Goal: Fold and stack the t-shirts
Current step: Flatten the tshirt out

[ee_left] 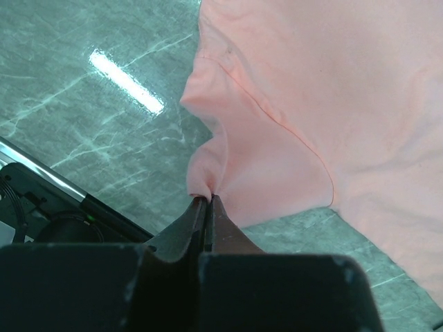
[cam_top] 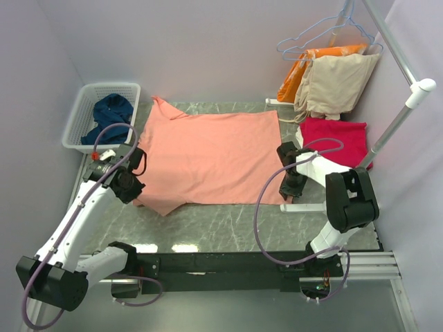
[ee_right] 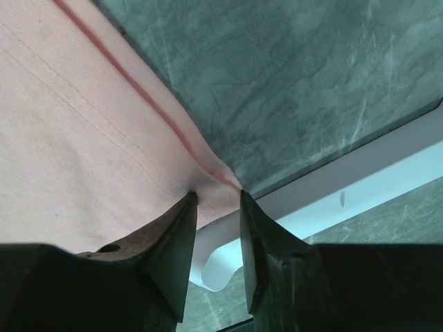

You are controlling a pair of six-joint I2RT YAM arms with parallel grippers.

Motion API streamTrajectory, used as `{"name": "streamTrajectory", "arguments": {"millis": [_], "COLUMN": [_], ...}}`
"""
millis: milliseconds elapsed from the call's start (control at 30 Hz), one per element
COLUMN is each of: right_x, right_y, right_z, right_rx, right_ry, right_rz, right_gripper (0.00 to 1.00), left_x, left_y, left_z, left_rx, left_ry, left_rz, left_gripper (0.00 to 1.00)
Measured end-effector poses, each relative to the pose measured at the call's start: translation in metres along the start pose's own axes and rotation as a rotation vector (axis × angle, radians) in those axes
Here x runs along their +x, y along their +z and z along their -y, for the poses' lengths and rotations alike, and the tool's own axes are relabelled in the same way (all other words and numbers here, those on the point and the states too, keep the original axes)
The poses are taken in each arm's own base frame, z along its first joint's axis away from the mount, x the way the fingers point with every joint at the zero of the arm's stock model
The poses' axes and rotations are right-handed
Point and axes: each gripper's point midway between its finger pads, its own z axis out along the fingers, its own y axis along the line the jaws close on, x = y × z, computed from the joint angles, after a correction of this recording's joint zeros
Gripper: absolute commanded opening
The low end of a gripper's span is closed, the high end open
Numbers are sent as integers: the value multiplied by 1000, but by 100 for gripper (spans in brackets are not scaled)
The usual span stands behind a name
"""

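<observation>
I need to keep my right gripper low beside the rack's base bar before it closes on the near hem corner (cam_top: 288, 200) (ee_right: 220, 200).
The salmon-pink t-shirt (cam_top: 208, 155) lies spread flat across the middle of the table. My left gripper (cam_top: 138, 185) is at its near left side. In the left wrist view this gripper (ee_left: 208, 198) is shut on a pinched fold of the sleeve (ee_left: 263, 159). At the shirt's near right corner sits my right gripper (cam_top: 284, 192). In its wrist view its jaws (ee_right: 216, 195) stand open, the hem corner (ee_right: 214, 183) lying between the tips, not clamped. A crimson-red t-shirt (cam_top: 336, 138) lies at the right. The navy-blue one (cam_top: 111, 114) is bunched in the basket.
A white basket (cam_top: 79, 117) stands at the far left. A white clothes rack (cam_top: 398, 124) at the right carries beige (cam_top: 336, 86) and orange (cam_top: 294, 79) garments on hangers. Its base bar (ee_right: 346, 187) runs just beside the right fingers, under the shirt corner.
</observation>
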Motion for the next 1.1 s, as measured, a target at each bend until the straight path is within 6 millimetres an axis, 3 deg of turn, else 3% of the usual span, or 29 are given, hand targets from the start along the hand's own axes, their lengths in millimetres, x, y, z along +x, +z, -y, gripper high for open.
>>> {"name": "streamTrajectory", "arguments": {"millis": [100, 167, 200, 233, 300, 700, 800, 967, 1100], "right_x": [-2, -3, -3, -4, -7, -10, -12, -23, -20], "right_y": [1, 1, 1, 1, 2, -5, -22, -71, -92], "right_z": [0, 1, 0, -1, -6, -6, -1, 7, 17], "right_rx": [-12, -21, -25, -33, -49, -82, -113, -222, -255], "right_ry": [-2, -2, -4, -6, -13, -17, 2, 60, 78], "right_rz": [-20, -33, -38, -45, -51, -17, 29, 170, 212], "right_gripper": [43, 36, 30, 13, 0, 0, 0, 0, 0], "left_x": [0, 0, -1, -2, -4, -5, -4, 3, 12], "left_y": [1, 1, 1, 0, -2, -6, -10, -22, -27], "left_z": [1, 1, 2, 3, 4, 5, 4, 1, -8], "left_rx": [-5, -6, -5, -1, 6, 17, 36, 79, 91], "left_ry": [9, 10, 10, 9, 5, -1, -9, -22, -32], "left_rz": [-3, -4, -3, -1, 4, 6, 5, 4, -4], "left_gripper": [1, 1, 1, 1, 1, 1, 1, 1, 1]}}
